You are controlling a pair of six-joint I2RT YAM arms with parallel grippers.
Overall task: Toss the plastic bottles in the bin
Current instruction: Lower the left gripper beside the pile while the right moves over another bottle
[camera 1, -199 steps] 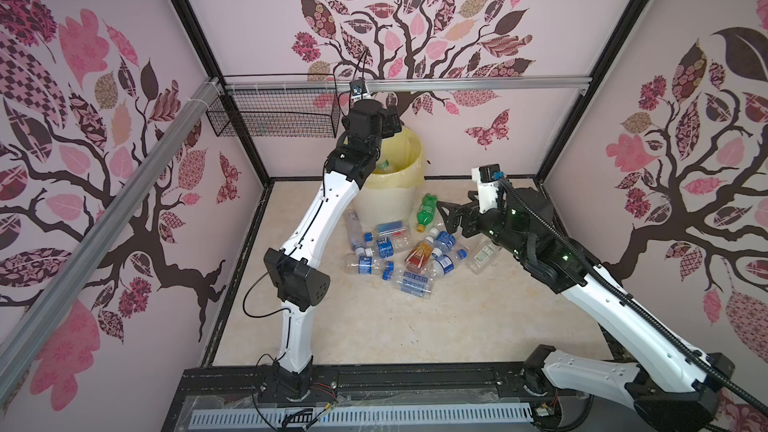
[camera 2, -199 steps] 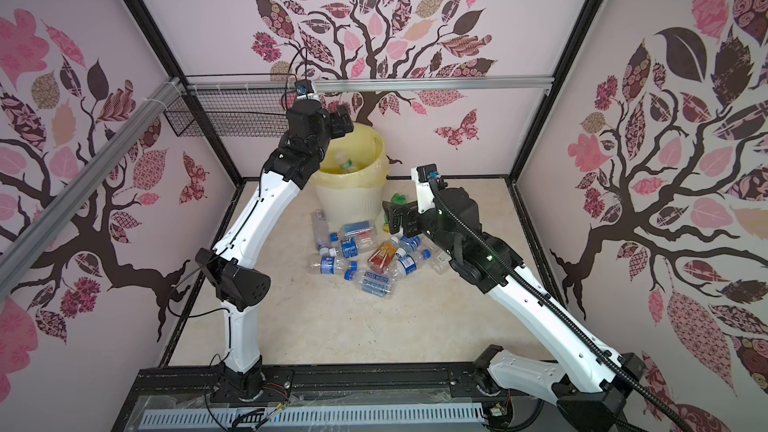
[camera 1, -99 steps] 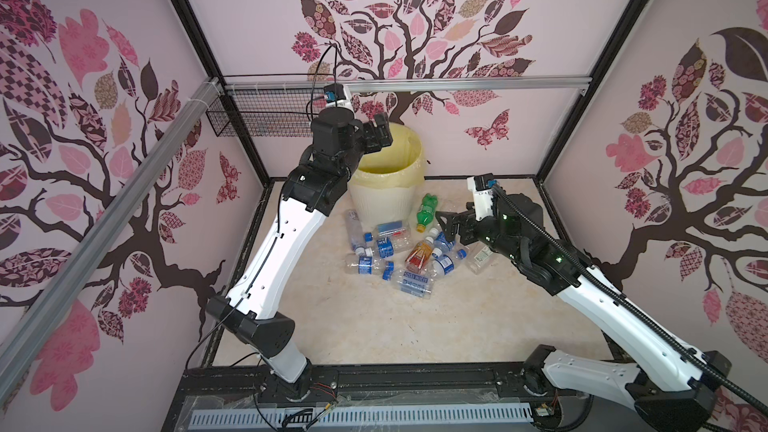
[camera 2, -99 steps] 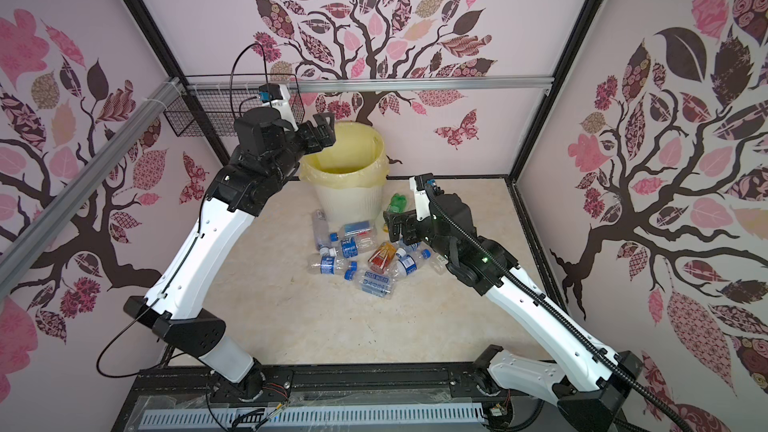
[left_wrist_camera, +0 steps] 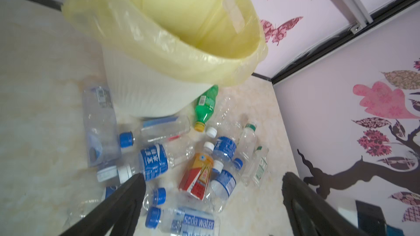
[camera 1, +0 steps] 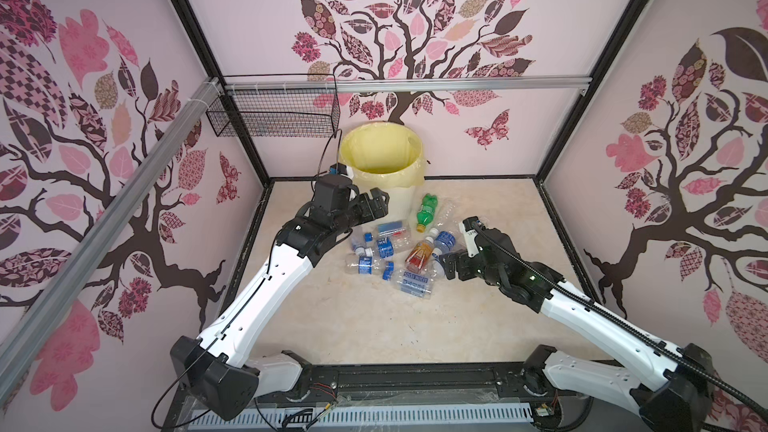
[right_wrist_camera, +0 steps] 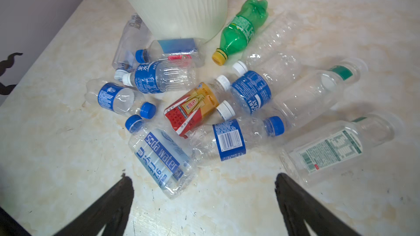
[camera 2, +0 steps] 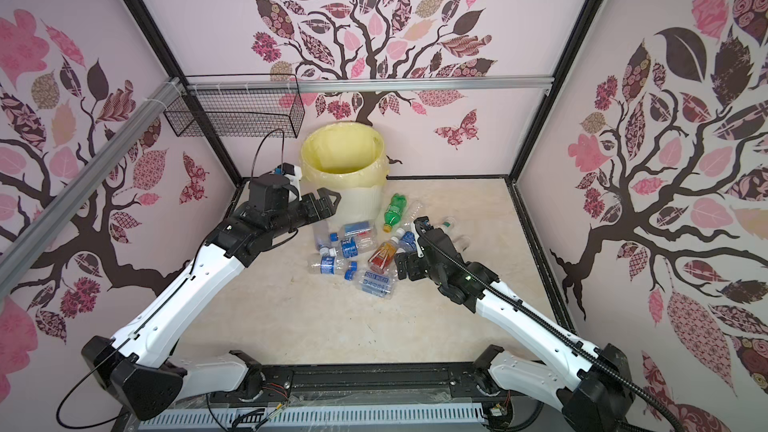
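My right gripper moves down and to the right next, turning to straddle the bottle's label. Off to the right lies the green-labelled bottle farthest from the bin point(right_wrist_camera: 331, 150), slanted and still outside the gripper's fingers.
The bin point(camera 1: 382, 147) point(camera 2: 345, 151), cream-white with a pale yellow bag, stands at the back wall; its ribbed wall fills part of both wrist views point(left_wrist_camera: 145, 87) point(right_wrist_camera: 177, 1). In front of it several plastic bottles lie in a pile: a green one point(camera 1: 426, 211) point(right_wrist_camera: 242, 30), an amber-red labelled one point(camera 1: 420, 252) point(left_wrist_camera: 198, 178) point(right_wrist_camera: 193, 107), a "soda water" one point(camera 1: 415, 282) point(right_wrist_camera: 159, 155) and clear blue-labelled ones. My left gripper point(camera 1: 380, 205) point(left_wrist_camera: 213, 178) hangs open beside the bin's front left, above the pile, holding nothing. My right gripper point(camera 1: 446, 265) point(right_wrist_camera: 203, 178) is open and empty at the pile's right edge.
A black wire mesh basket point(camera 1: 274, 118) hangs on the back-left wall beside the bin. Metal rails point(camera 1: 415, 85) run along the walls above. Two clear green-labelled bottles point(right_wrist_camera: 318, 101) lie at the pile's right. Both arm bases sit at the front edge.
The left arm has swung from over the bin's mouth down and forward to the bin's front left. The right gripper has come down at the pile's right edge.
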